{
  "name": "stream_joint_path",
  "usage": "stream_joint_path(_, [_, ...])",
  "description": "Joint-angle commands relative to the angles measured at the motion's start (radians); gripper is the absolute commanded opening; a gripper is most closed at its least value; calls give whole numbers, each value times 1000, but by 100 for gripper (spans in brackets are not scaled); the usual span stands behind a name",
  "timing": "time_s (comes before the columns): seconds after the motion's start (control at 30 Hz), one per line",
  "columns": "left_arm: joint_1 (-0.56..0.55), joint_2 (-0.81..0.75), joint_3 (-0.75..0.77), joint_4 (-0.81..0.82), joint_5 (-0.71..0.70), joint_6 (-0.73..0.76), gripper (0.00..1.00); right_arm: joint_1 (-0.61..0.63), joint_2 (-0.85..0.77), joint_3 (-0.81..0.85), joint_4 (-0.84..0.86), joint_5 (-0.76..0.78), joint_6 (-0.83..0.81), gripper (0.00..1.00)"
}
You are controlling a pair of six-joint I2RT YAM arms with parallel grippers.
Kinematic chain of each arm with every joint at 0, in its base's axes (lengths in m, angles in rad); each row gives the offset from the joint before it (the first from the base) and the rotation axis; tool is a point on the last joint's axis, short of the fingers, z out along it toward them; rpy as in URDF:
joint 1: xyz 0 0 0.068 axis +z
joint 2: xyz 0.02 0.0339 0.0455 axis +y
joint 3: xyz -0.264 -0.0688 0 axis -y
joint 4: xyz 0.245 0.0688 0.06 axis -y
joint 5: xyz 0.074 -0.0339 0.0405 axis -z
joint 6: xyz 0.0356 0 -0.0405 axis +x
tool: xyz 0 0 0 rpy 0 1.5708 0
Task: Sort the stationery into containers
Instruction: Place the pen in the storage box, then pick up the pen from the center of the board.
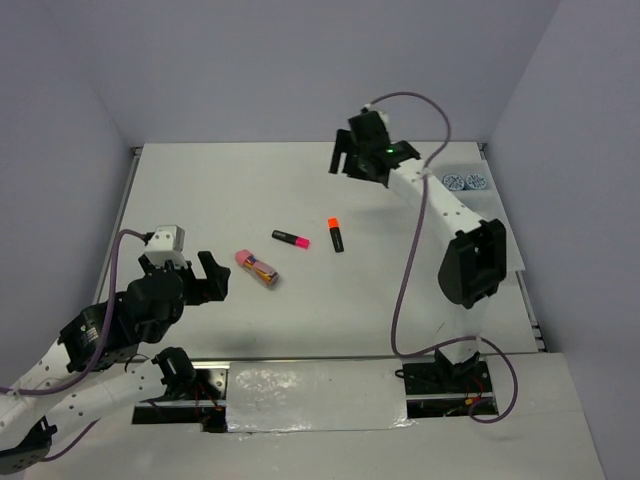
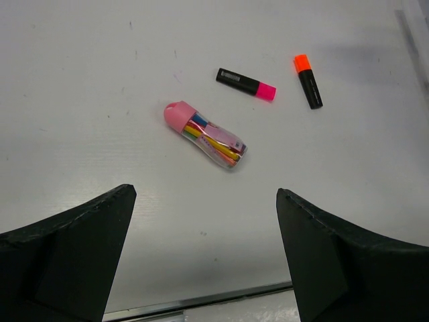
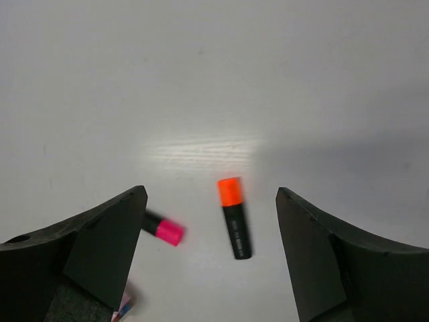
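My right gripper is still high up and farther out than the black body [image 1: 337,241] [image 3: 237,231] of the orange-capped highlighter, which lies on the table below the open fingers, so it should move back toward my base and lower onto it next.
A pink packet [image 1: 257,267] [image 2: 204,136] with orange-yellow bits lies mid-table. A pink-capped highlighter [image 1: 290,238] [image 2: 246,84] [image 3: 163,229] and an orange-capped highlighter [image 1: 336,233] [image 2: 308,81] [image 3: 234,217] lie just beyond it. Two round blue-and-white items [image 1: 464,181] sit at the far right inside a faint clear tray [image 1: 478,203]. My left gripper [image 1: 188,280] [image 2: 204,255] is open and empty, near and left of the packet. My right gripper [image 1: 345,160] [image 3: 211,251] is open and empty, high above the far middle, with the orange highlighter seen between its fingers.
The white table [image 1: 200,200] is bounded by grey walls at the back and sides. A metal rail runs along its near edge [image 2: 201,303]. A purple cable [image 1: 410,270] hangs from the right arm.
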Motion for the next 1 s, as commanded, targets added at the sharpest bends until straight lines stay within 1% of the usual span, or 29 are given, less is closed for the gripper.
stream_joint_path(0.0, [-5,-4,12,4,-38,-23,99,81,119,76,-166,46,-24,86])
stream_joint_path(0.03, [-5,-4,12,2,-39,-23,99,123,162,100,-166,50,-26,86])
stream_joint_path(0.17, [-5,8,13,-2,-41,-27,99,177,290,185,-236,72,-3,84])
stream_joint_path(0.23, [-5,8,13,-2,-39,-24,99,208,308,187,-253,87,-9,83])
stream_joint_path(0.37, [-5,8,12,4,-35,-20,99,222,313,138,-229,93,-9,81])
stream_joint_path(0.43, [-5,8,12,5,-33,-18,99,219,308,87,-202,72,-18,80])
stream_joint_path(0.57, [-5,8,12,7,-31,-17,99,217,336,72,-194,37,-41,73])
stream_joint_path(0.63, [-5,7,13,7,-31,-17,99,214,356,67,-198,43,-38,73])
stream_joint_path(0.73, [-5,7,10,8,-30,-15,99,196,353,12,-169,40,-31,71])
stream_joint_path(0.8, [-5,8,10,11,-25,-12,99,187,347,-23,-140,24,-27,63])
stream_joint_path(0.87, [-5,13,10,15,-22,-9,99,182,354,-34,-126,9,-32,57])
stream_joint_path(0.9, [-5,13,10,15,-22,-9,99,182,360,-37,-125,4,-35,57])
stream_joint_path(0.97, [-5,14,12,11,-22,-9,99,182,373,-37,-129,-8,-40,51])
